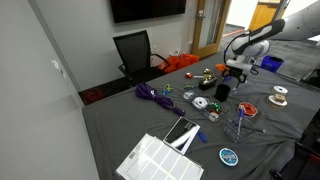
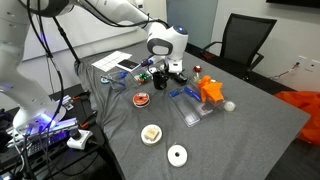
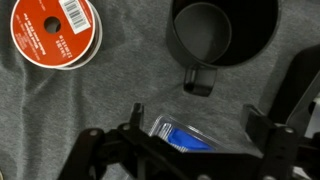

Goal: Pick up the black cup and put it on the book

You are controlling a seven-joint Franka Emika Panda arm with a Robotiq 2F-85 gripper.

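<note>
The robot's gripper has open fingers and will go down toward the black cup's small tab [image 1: 229,90] [image 3: 200,81] next.
The black cup [image 3: 222,30] stands upright and empty at the top of the wrist view, with a small tab on its near side. It also shows in an exterior view [image 1: 222,90] on the grey cloth. My gripper [image 3: 200,125] is open and empty, with the cup just beyond its fingertips, not between them; it hovers close over the cup in both exterior views [image 1: 231,73] [image 2: 160,68]. The book [image 1: 181,133], dark-covered and flat, lies away from the gripper beside a white grid panel [image 1: 158,158]; it also shows in an exterior view [image 2: 128,66].
A red-labelled spool [image 3: 55,30] lies to the left of the cup. A clear tray with a blue item [image 3: 185,138] lies under the gripper. A purple folded umbrella [image 1: 152,95], tape rolls [image 2: 177,154], an orange object [image 2: 211,92] and small clutter are scattered on the table.
</note>
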